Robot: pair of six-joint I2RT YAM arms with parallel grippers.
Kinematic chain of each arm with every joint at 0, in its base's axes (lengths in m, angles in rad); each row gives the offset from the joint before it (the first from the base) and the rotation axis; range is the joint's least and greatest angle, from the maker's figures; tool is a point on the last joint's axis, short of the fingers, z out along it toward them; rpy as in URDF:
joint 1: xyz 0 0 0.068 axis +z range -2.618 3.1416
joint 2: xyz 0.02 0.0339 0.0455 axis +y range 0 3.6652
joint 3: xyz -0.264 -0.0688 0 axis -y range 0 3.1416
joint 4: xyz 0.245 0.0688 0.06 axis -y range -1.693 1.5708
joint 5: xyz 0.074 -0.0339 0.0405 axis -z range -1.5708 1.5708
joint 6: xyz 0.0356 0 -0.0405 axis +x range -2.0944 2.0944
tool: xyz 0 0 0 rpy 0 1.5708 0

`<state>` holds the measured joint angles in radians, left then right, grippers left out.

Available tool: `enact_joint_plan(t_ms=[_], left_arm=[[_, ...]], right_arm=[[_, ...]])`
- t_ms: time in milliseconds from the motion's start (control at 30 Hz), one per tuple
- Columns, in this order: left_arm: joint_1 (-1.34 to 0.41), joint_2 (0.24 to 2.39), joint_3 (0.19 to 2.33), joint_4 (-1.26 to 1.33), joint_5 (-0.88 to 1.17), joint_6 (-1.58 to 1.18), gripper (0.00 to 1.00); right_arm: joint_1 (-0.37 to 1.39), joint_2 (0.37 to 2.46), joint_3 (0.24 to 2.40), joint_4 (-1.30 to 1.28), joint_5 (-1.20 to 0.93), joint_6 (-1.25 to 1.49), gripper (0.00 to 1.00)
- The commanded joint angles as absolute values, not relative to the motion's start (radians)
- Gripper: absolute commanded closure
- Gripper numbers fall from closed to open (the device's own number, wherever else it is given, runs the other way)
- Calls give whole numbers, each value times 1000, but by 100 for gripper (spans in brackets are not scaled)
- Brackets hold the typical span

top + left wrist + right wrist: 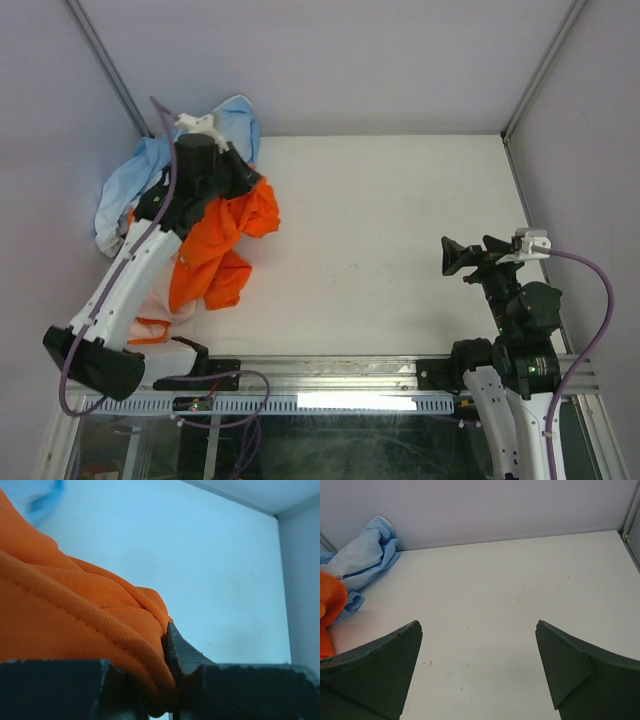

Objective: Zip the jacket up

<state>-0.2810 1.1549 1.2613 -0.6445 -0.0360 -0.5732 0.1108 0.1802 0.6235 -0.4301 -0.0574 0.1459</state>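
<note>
The jacket's fold will next go to the right in the top view with my left gripper, clear of the blue garment, and be let go on the bare tabletop there.
The orange jacket [225,245] lies crumpled at the left of the white table, its pale lining [160,325] showing near the front edge. No zipper shows in any view. My left gripper [245,185] holds the jacket's upper part above the table. In the left wrist view a thick fold of the jacket [75,605] is pinched in the left gripper [161,680], which is shut on it. My right gripper [455,255] hovers open at the right side of the table, far from the jacket. Its wrist view shows the right gripper [477,625] with nothing between its fingers and a bit of the jacket [330,600] at the left edge.
A light blue garment [130,180] is bunched in the back left corner, partly under the jacket and also seen from the right wrist [365,555]. Enclosure walls [330,60] stand at the back and both sides. A metal rail [330,375] runs along the near edge.
</note>
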Motion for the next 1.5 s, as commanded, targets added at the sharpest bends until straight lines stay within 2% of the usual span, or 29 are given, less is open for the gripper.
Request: enact_joint_plan(t_ms=[0, 200, 333, 367, 467, 500, 567, 667, 800, 967, 1067, 1233, 1467], left_arm=[[-517, 1345, 1536, -561, 29, -475, 100], [-761, 1656, 1935, -564, 32, -387, 100], [-852, 1812, 2071, -557, 86, -371, 98], [-861, 1840, 2079, -549, 114, -380, 93], [-866, 1887, 2060, -533, 152, -411, 68], [-866, 1883, 2040, -529, 141, -417, 60], [-865, 1847, 1979, -507, 116, -422, 52], [-862, 1738, 1807, -442, 55, -425, 35], [-819, 1568, 1522, -368, -20, -465, 25], [-674, 1321, 1194, -341, -33, -559, 24], [-604, 1189, 1038, -360, -63, -585, 22], [-552, 1078, 875, -383, -106, -619, 19], [-548, 1112, 776, -356, -84, -660, 21]], right_arm=[[106, 192, 627, -373, -67, 127, 1], [106, 186, 628, -375, -58, 127, 1], [106, 188, 629, -380, -54, 131, 0], [107, 189, 629, -380, -55, 135, 0], [106, 199, 632, -376, -63, 149, 1], [107, 206, 634, -376, -67, 159, 1], [106, 228, 645, -378, -90, 174, 0], [107, 275, 664, -379, -174, 165, 1], [106, 380, 693, -378, -334, 157, 0], [116, 541, 691, -299, -533, 201, 1], [195, 663, 692, -243, -582, 247, 3], [556, 880, 731, -178, -286, 224, 4], [781, 1193, 865, -115, -42, 227, 5]])
